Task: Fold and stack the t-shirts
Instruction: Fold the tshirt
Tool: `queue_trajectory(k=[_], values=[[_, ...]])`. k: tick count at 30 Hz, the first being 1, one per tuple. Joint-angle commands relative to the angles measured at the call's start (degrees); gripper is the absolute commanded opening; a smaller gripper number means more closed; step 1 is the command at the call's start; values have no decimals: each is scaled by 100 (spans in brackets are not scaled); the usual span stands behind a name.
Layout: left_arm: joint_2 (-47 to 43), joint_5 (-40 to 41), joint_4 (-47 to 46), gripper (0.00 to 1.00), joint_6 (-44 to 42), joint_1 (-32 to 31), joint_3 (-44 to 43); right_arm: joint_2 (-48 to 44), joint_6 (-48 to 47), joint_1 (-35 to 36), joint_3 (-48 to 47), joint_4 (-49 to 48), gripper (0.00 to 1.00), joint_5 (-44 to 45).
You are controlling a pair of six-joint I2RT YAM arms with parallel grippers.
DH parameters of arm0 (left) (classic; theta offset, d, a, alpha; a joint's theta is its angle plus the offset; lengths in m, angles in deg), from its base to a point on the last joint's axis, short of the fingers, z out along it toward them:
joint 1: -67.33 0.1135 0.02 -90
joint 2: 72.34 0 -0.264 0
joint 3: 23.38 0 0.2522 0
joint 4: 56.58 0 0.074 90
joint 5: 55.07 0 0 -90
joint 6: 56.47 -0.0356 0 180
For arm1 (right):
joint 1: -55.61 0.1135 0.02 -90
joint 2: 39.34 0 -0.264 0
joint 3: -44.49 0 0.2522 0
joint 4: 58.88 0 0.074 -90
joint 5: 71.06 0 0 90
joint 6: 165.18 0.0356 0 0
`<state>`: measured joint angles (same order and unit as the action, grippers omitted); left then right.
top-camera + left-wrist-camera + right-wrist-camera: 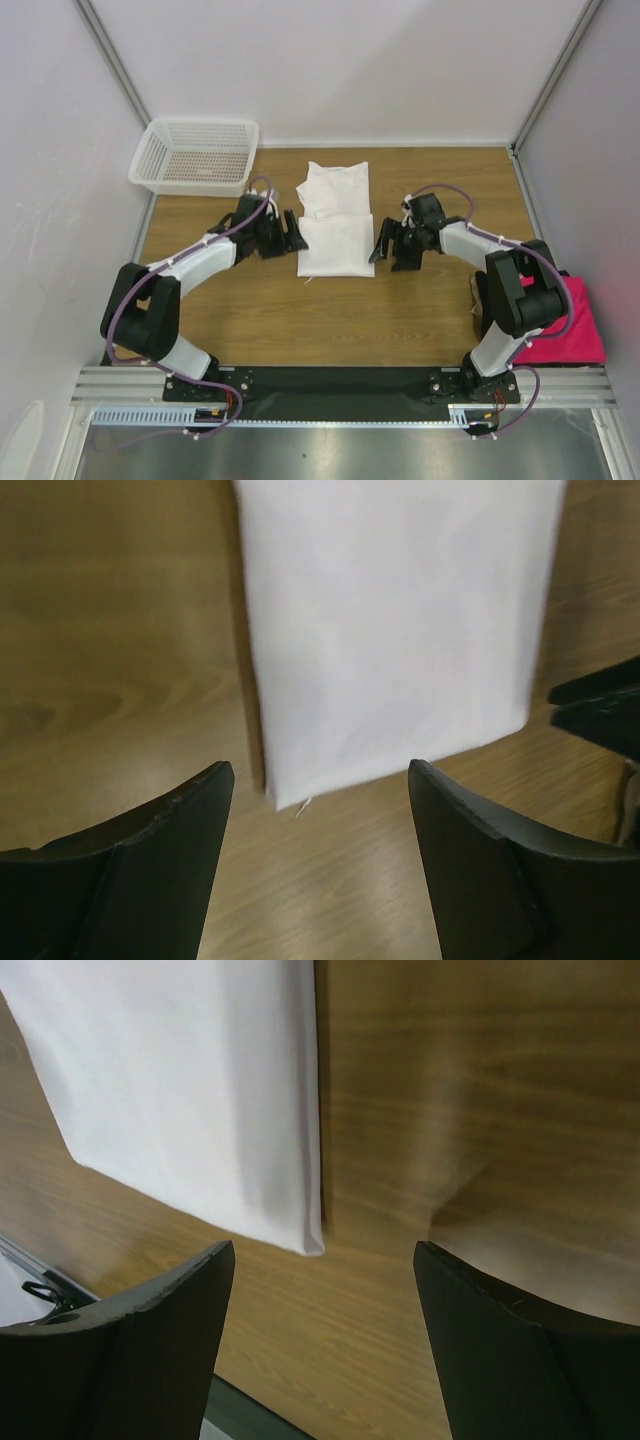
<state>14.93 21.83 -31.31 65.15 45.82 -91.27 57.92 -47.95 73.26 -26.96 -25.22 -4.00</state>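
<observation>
My left gripper draws back and down onto the white t-shirt's near corner on the basket's side [300, 275] [281, 798] next, since that corner lies below it, nearer my base.
A white t-shirt [335, 225] lies folded into a long rectangle in the middle of the wooden table, its near half doubled over. My left gripper [296, 231] is at the shirt's left edge, open and empty. In its wrist view the gripper [320, 775] hangs over bare wood just short of the shirt's near corner [390, 630]. My right gripper [384, 248] stands open at the shirt's right edge. Its wrist view shows the gripper [322, 1252] empty, with the folded corner [190, 1090] just ahead. A magenta-pink t-shirt [570, 325] lies at the far right beside the right arm's base.
A white mesh basket [195, 155] stands at the back left corner. White walls with metal frame posts close in the table [330, 320] on three sides. The right gripper's black fingers [600, 705] show at the right edge of the left wrist view.
</observation>
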Motion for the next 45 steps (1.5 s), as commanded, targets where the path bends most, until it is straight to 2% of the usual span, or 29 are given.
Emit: queue_trajectory(k=[1, 12, 19, 22, 30, 33, 39, 42, 44, 45], values=[[-376, 19, -87, 77, 441, -107, 534, -461, 362, 168, 302, -223, 78, -44], [-315, 132, -807, 72, 951, -292, 1527, -409, 451, 459, 838, -715, 66, 70], [-166, 308, -1063, 68, 1145, -292, 1651, -260, 398, 485, 909, -935, 57, 97], [-8, 282, -1089, 63, 1206, -300, 1598, -207, 433, 485, 961, -1023, 52, 97], [203, 220, -1318, 50, 1242, -300, 1765, -128, 521, 511, 1146, -1243, 50, 114], [344, 168, -1379, 44, 1251, -300, 1792, -49, 521, 511, 1137, -1278, 45, 132], [467, 185, -1432, 25, 1216, -300, 1765, 4, 565, 503, 1155, -1357, 33, 123], [537, 177, -1414, 14, 1145, -300, 1730, 57, 574, 520, 1155, -1375, 24, 105], [555, 203, -1371, 1, 1127, -300, 1713, 110, 582, 511, 1129, -1331, 12, 96], [546, 203, -1353, 0, 1110, -300, 1721, 127, 600, 511, 1137, -1305, 7, 105]])
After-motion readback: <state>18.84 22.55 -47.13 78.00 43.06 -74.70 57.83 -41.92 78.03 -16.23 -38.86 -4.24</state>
